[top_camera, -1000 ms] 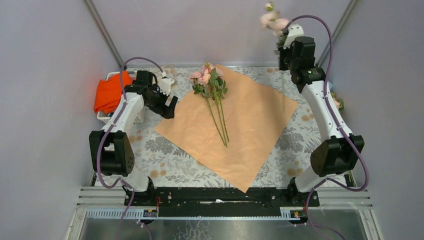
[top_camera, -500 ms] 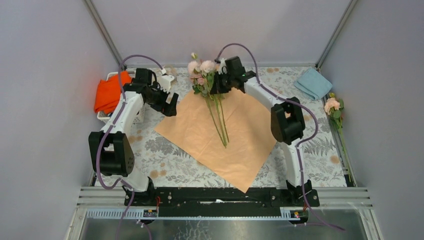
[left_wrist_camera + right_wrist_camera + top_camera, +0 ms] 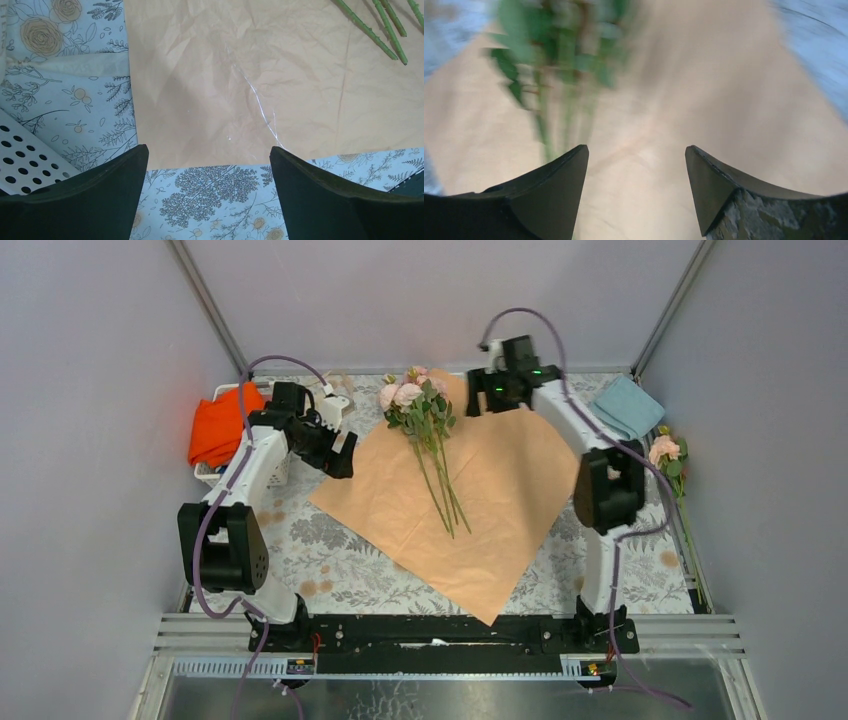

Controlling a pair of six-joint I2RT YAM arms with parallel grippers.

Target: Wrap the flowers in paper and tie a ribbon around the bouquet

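Observation:
The single pink flower still lies off the paper, so my right gripper will next swing to the right in the top view and down onto the single pink flower's upper stem [image 3: 678,478].
The paper [image 3: 490,490] lies flat on the table, peach face up. On its far part lie the flowers [image 3: 415,400], pink blooms toward the back and green stems [image 3: 445,495] pointing at me. My right gripper [image 3: 478,400] hovers just right of the blooms, open and holding nothing. Its blurred wrist view has the open right gripper [image 3: 636,146] over bare paper [image 3: 704,90], with leaves [image 3: 559,55] up left. My left gripper [image 3: 340,452] hangs open beside the paper's left corner. In its view the open left gripper [image 3: 208,147] frames the paper's edge [image 3: 210,100]. A cream ribbon [image 3: 75,62] lies on the tablecloth.
A single pink flower [image 3: 668,453] lies at the table's right edge, near a folded light blue cloth [image 3: 624,406]. An orange cloth [image 3: 224,425] sits in a white perforated basket [image 3: 210,472] at the left. Grey walls enclose the table.
My right arm swung down from high at the right with a flower, laid it with the bunch, opened, and drew back to the right. The left arm has not moved.

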